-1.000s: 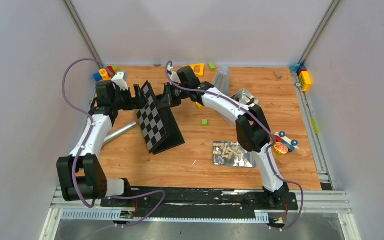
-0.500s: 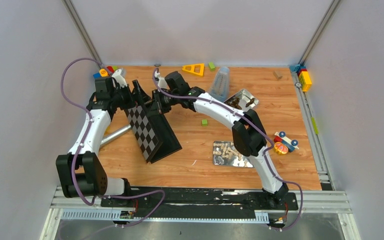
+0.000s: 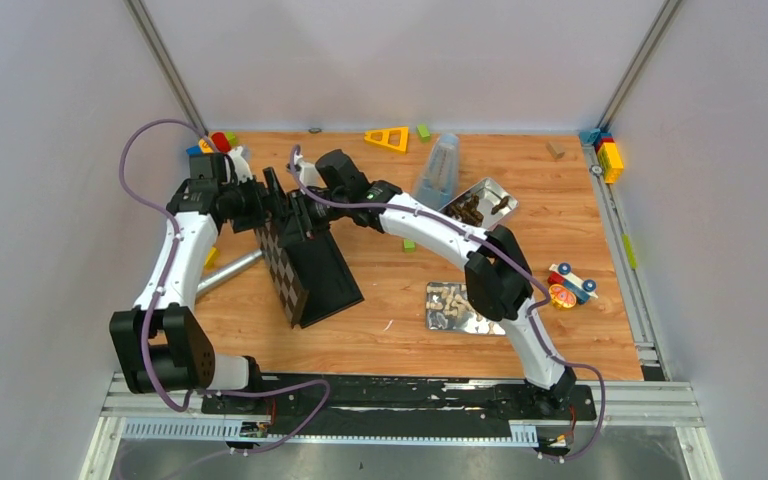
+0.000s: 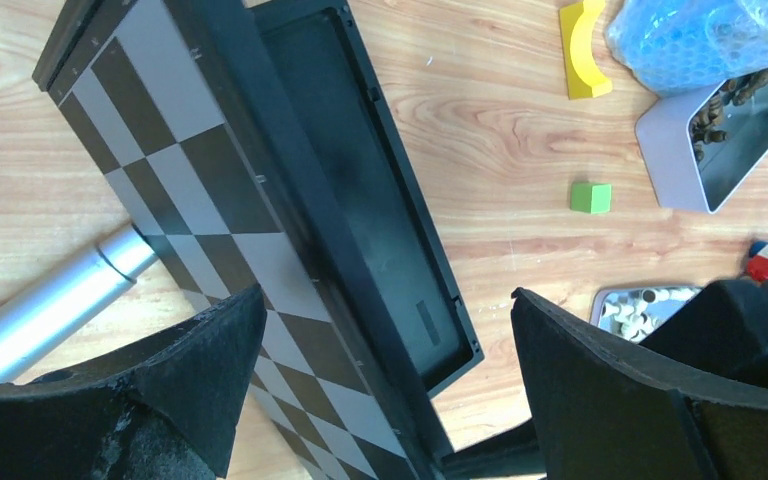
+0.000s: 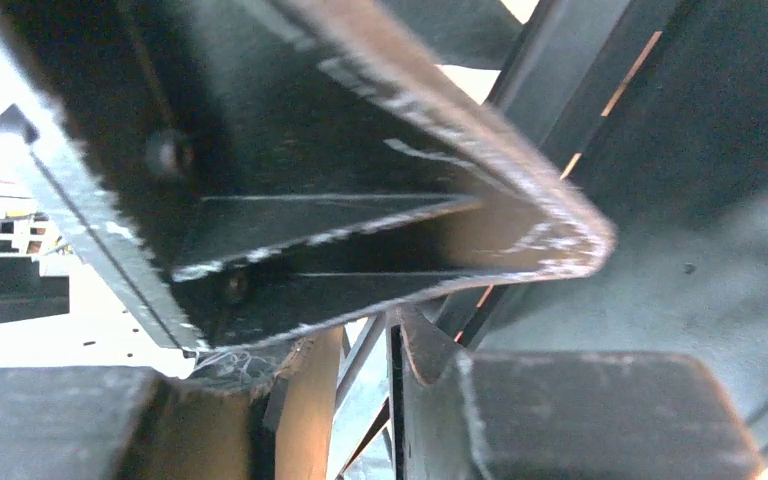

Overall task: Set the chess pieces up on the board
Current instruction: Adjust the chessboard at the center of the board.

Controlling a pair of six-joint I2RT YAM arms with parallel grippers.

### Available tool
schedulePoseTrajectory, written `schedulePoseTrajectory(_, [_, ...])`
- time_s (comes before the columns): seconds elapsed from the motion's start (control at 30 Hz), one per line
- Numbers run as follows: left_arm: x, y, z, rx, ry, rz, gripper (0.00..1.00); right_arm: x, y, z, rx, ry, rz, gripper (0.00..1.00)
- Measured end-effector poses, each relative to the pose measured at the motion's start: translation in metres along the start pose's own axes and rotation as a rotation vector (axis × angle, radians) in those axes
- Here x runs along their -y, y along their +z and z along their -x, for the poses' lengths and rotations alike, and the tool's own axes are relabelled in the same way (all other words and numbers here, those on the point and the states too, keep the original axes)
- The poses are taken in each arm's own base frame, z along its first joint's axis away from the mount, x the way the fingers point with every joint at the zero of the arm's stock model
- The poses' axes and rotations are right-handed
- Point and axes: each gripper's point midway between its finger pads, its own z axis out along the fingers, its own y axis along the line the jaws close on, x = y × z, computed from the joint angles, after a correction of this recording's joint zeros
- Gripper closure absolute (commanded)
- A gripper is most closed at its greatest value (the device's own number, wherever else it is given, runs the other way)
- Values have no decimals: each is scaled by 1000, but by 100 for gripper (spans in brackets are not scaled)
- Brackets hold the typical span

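Note:
The open left gripper moves down and back onto the raised board half's upper edge next, since that edge runs below it and back toward my base.
The board is partly unfolded: one half lies on the table with its black inside up, and the checkered half stands tilted on its hinge. My left gripper hovers wide open over the board's far end; in its wrist view the board passes below the left gripper, untouched. My right gripper is at the raised half's far edge. In the right wrist view the right gripper is parted by a narrow gap, with table showing through. Cream chess pieces lie in a flat tin.
A second tin holds dark pieces, beside a bundle of clear bubble wrap. A silver cylinder lies left of the board. A green cube, a yellow triangle, a toy car and coloured blocks are scattered around.
My right arm has swung left and pushed the raised checkered half steeper, toward the left. Its jaws have parted slightly. The left gripper has stayed wide open and shifted a little left.

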Motion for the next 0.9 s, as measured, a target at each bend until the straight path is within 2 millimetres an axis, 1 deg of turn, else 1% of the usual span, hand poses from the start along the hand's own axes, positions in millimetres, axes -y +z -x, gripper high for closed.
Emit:
schedulePoseTrajectory(0.1, [0,-5,0,-20,9,13,0,-14,3,-6,-13,-21,21,75])
schedulePoseTrajectory(0.2, [-4,-8,-5,-52,20,38,1,-25,8,-14,-29,-34,39,75])
schedulePoseTrajectory(0.33, [-14,-11,-16,-106,29,81,4,-36,13,-22,-48,-44,57,75])
schedulePoseTrajectory(0.47, [-28,-14,-32,-179,30,123,11,-43,16,-29,-64,-49,72,73])
schedulePoseTrajectory(0.53, [-34,-16,-36,-200,31,139,16,-44,17,-30,-67,-52,76,70])
schedulePoseTrajectory(0.57, [-37,-18,-39,-212,31,146,20,-44,17,-30,-67,-53,76,67])
schedulePoseTrajectory(0.6, [-39,-20,-41,-219,30,150,26,-44,17,-30,-68,-55,77,64])
schedulePoseTrajectory(0.7, [-44,-24,-46,-243,33,162,33,-46,14,-30,-67,-68,79,54])
schedulePoseTrajectory(0.8, [-46,-27,-50,-262,35,165,44,-48,7,-31,-63,-90,68,46])
schedulePoseTrajectory(0.9, [-48,-28,-52,-272,41,165,52,-49,-6,-29,-51,-118,45,41])
